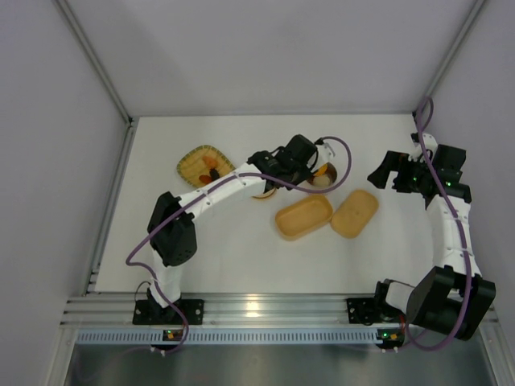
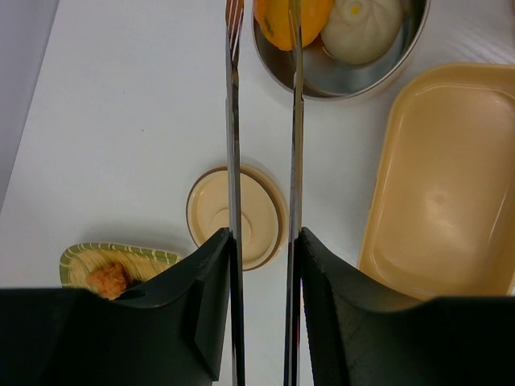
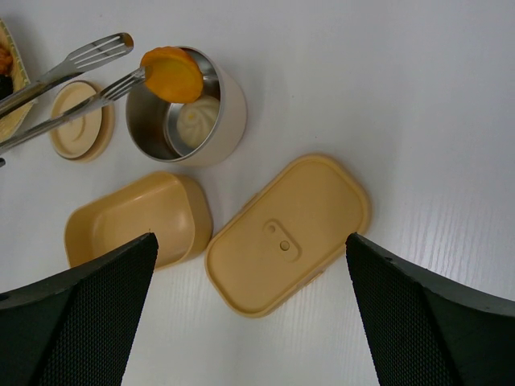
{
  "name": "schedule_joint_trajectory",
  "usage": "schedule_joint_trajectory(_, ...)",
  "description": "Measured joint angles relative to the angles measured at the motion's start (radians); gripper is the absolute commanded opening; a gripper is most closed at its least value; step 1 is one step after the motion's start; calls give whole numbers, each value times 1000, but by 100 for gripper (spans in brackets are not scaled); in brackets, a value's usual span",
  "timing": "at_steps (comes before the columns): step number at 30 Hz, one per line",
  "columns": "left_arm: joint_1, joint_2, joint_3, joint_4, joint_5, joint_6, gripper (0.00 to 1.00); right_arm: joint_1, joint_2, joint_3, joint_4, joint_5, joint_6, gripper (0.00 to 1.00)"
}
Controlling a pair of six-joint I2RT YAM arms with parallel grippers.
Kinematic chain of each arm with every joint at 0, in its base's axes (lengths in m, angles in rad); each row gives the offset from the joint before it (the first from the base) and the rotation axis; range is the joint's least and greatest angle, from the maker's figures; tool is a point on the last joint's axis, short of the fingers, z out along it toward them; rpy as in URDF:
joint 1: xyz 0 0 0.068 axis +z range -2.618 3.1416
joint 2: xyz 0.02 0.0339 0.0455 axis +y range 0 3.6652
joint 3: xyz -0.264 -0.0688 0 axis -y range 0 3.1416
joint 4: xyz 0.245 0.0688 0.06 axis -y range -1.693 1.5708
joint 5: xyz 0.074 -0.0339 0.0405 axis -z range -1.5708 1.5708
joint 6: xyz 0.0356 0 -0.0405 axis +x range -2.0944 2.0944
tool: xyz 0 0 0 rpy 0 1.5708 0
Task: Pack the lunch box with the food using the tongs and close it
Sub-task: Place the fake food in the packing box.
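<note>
The left gripper eases the tongs down onto the orange piece [image 1: 322, 170] over the steel bowl next and then opens them to leave the piece there. That piece already reaches inside the bowl's rim.
My left gripper [image 2: 264, 237] [image 1: 306, 165] is shut on the silver tongs [image 2: 233, 121] [image 3: 92, 55], whose two arms run out between its fingers and stand slightly apart. One tong tip touches an orange piece of food [image 3: 170, 74] [image 2: 278, 20] at the rim of the steel bowl [image 3: 201, 121]; the other tip is clear of it. The tan lunch box [image 1: 303, 218] [image 2: 451, 177] [image 3: 133, 221] lies open with nothing in it. Its flat lid [image 1: 355, 213] [image 3: 290, 233] lies beside it on the right. My right gripper [image 3: 250, 237] [image 1: 385, 173] hangs open above that lid.
A white bun [image 2: 362, 28] sits inside the steel bowl [image 2: 346, 68]. The bowl's round tan lid [image 2: 237, 215] [image 3: 76, 121] lies on the table to its left. A woven yellow tray [image 1: 205, 165] [image 2: 121, 257] further left holds more food [image 2: 109, 277].
</note>
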Motion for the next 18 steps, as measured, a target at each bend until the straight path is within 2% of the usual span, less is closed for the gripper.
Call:
schedule_joint_trajectory(6, 39, 0, 0, -2, 16, -16, 42, 0, 0, 0, 0, 0, 0, 99)
schedule_joint_trajectory(18, 48, 0, 0, -12, 108, -43, 41, 0, 0, 0, 0, 1, -1, 99)
